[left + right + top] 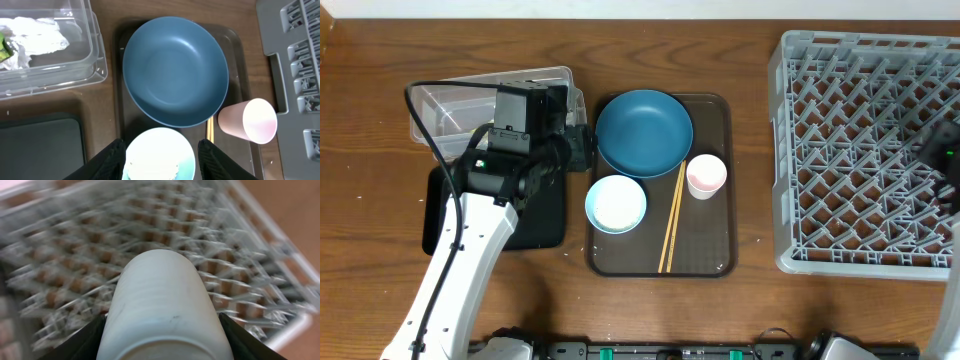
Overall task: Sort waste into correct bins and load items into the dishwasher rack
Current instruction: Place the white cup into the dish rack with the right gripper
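Next, my right gripper will lower and shift slightly back toward the grey rack's near end, then set the white cup point(162, 290) among the empty pegs there.
The dark-blue plate point(643, 130), pale-blue bowl point(615, 203), pink cup point(706, 175) and chopsticks point(672, 220) lie on the brown tray point(710, 255). My left gripper point(582, 147) is open and empty at the tray's left edge. In the left wrist view its fingers point(160, 147) frame the bowl point(165, 145), which holds rice grains point(150, 170). The clear tub point(450, 100) holds the white tissue point(35, 40) and the yellow-green wrapper point(5, 47). My right gripper point(162, 330) is shut on the white cup point(162, 290) above the grey rack point(865, 150); that view is blurred.
The black tray point(545, 215) lies in front of the clear tub, partly under my left arm. The rack's edge also shows in the left wrist view point(295, 50). My right arm point(945, 150) hangs over the rack's right side.
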You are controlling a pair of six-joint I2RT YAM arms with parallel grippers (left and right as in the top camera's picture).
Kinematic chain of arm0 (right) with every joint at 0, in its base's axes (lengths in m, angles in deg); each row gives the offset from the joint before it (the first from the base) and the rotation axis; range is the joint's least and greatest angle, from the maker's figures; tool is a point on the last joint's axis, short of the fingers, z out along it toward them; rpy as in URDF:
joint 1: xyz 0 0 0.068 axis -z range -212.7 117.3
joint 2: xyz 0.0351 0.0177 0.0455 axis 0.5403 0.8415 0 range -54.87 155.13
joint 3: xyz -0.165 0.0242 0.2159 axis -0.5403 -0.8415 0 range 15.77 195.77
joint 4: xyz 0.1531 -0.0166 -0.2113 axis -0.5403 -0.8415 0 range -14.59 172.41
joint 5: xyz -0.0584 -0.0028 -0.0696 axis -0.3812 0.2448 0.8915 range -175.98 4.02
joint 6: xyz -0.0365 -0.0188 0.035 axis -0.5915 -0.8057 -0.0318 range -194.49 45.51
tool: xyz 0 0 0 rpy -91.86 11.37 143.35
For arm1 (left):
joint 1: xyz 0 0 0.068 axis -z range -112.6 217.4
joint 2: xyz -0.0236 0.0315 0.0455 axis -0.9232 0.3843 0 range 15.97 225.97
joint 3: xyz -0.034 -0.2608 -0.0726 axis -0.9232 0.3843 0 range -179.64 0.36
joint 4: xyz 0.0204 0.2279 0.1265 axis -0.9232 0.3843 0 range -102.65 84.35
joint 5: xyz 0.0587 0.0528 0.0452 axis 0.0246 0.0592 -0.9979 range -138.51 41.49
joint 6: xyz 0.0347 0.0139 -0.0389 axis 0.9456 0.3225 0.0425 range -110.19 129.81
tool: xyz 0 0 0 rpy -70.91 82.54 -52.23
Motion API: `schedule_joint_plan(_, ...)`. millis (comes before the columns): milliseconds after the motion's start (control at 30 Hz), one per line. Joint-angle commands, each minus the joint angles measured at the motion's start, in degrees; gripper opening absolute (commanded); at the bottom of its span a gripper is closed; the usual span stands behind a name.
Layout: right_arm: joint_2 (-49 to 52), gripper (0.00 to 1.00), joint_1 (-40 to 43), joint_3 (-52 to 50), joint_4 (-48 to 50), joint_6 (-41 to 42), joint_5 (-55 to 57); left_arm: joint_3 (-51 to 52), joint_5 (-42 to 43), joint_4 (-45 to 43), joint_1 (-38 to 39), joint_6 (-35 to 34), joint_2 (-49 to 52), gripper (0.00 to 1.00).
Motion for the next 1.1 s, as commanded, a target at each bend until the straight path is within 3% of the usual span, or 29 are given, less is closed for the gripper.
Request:
schedule_joint_plan(0, 3.3, 0.01, 5.5, 0.7, 0.8, 3.8, 4.3, -0.5, -0.6, 0.6, -0.3, 0.6, -0.1, 0.5)
schedule_joint_plan(533, 19.5, 0.01, 15.0, 0.7, -0.3, 6.3, 4.1, -0.5, -0.6, 0.7, -0.3, 0.6, -0.1, 0.5)
schedule_joint_plan(567, 20.0, 0.05, 15.1, 0.7, -0.5, 6.3, 4.1, -0.5, -0.6, 0.7, -0.3, 0.6, -0.1, 0.5)
schedule_joint_plan(633, 20.6, 0.4, 15.1, 0.7, -0.5, 6.3, 3.3, -0.5, -0.6, 0.7, -0.3, 0.6, -0.1, 0.5)
schedule_joint_plan(667, 20.7, 0.63, 15.1, 0.7, -0.3, 6.3, 2.5, -0.5, -0.6, 0.7, -0.3, 0.6, -0.1, 0.5)
schedule_joint_plan(700, 20.7, 0.78, 15.1, 0.7, -0.1, 6.3, 1.4, -0.5, -0.6, 0.6, -0.3, 0.6, -0.1, 0.5)
schedule_joint_plan(767, 20.6, 0.99, 15.1, 0.8, 0.9, 6.3, -0.9, -0.5, -0.6, 0.5, -0.3, 0.6, -0.1, 0.5)
schedule_joint_plan(1067, 14.1, 0.99, 14.8, 2.2, 1.4, 6.2, -17.5, -0.5, -0.5, -0.2, -0.2, 0.6, -0.1, 0.58)
